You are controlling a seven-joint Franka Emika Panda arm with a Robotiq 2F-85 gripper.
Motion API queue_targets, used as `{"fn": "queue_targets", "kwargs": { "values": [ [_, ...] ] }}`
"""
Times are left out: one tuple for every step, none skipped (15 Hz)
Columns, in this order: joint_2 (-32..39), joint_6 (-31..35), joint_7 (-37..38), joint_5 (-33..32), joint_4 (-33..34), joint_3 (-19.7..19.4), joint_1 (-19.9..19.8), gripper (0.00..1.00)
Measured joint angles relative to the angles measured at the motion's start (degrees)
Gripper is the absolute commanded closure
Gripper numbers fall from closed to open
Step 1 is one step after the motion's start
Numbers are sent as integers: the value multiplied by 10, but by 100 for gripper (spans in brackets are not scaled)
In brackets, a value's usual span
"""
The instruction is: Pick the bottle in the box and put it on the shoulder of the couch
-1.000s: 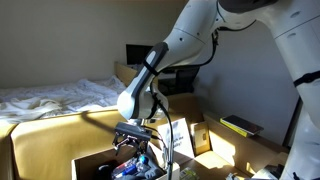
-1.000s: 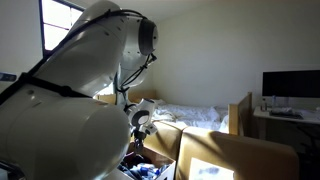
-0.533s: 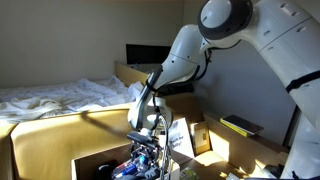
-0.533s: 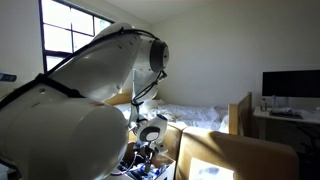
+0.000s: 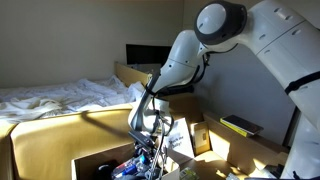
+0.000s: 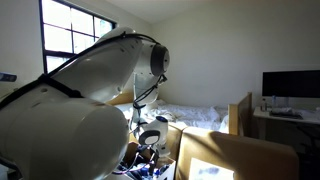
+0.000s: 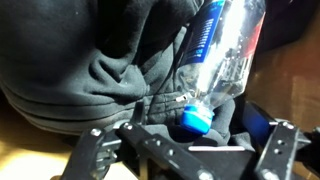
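Observation:
My gripper needs to go farther down into the box, onto the cap end of the bottle, and close there, because the blue cap is still below my open fingers.
In the wrist view the bottle (image 7: 226, 48) is clear plastic with a blue label and a blue cap (image 7: 195, 118). It lies on dark cloth (image 7: 110, 60) inside the box. My gripper (image 7: 185, 152) is open, with both fingers still above the cap end and not closed on it. In both exterior views my gripper (image 5: 148, 158) (image 6: 150, 152) is down inside the brown cardboard box (image 5: 92, 164). The box sits on the mustard-yellow couch (image 5: 50, 132) (image 6: 235, 155). The bottle can be seen in the box below my gripper in the exterior views.
A bed with rumpled white sheets (image 5: 55, 95) lies behind the couch. Framed pictures and a white card (image 5: 198, 136) lean beside the box. A monitor on a desk (image 6: 290, 86) stands at the back. The box is open, with low walls around my gripper.
My arm has lowered and the gripper has gone deeper into the box, down towards the bottle. The box and couch have not moved.

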Motion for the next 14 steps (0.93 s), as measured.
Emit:
{"fn": "queue_targets", "kwargs": {
  "values": [
    [7, 0, 9, 3, 3, -1, 2, 0],
    [16, 0, 17, 5, 7, -1, 2, 0],
    [27, 1, 23, 5, 11, -2, 3, 0],
    [39, 7, 26, 5, 16, -3, 3, 0],
    [51, 15, 26, 5, 23, -1, 2, 0],
    [62, 25, 26, 5, 31, 1, 2, 0],
    [70, 37, 26, 5, 39, 4, 2, 25],
    [78, 47, 25, 5, 46, 7, 3, 27],
    [84, 53, 25, 4, 54, 9, 5, 40],
    [92, 61, 25, 4, 67, 9, 11, 47],
    [96, 62, 25, 4, 73, 6, 16, 53],
    [100, 62, 25, 4, 80, -1, 24, 59],
    [104, 62, 25, 4, 86, -7, 30, 66],
    [109, 62, 25, 4, 91, -13, 37, 72]
  ]
}}
